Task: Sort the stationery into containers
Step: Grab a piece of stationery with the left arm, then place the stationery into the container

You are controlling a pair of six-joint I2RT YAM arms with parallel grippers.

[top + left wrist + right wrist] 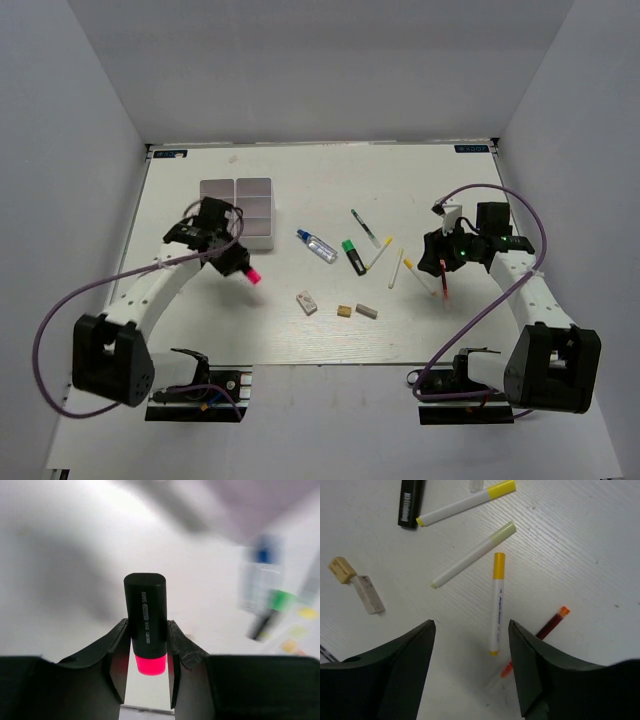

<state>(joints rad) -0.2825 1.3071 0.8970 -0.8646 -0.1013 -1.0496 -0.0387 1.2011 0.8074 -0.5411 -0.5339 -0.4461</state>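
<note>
My left gripper moves outward over the tray's far section (217,188), at the left in the top view, next. It releases the marker (247,270) there, since that section is empty.
My left gripper (238,262) is shut on the black-pink marker (247,270), held above the table just in front of the white divided tray (240,188). In the left wrist view the marker (145,611) stands between the fingers (118,650), black end toward the camera. My right gripper (440,268) is open over the red pen (443,281). In the right wrist view it (471,627) straddles a white yellow-tipped stick (497,602), and the red pen (550,625) lies partly under the right finger.
On the table lie the clear blue bottle (316,246), the black-green highlighter (354,256), a thin pen (363,227), other white sticks (380,256), and three erasers: white (307,302), tan (343,311), grey (367,311). Grey walls enclose the table.
</note>
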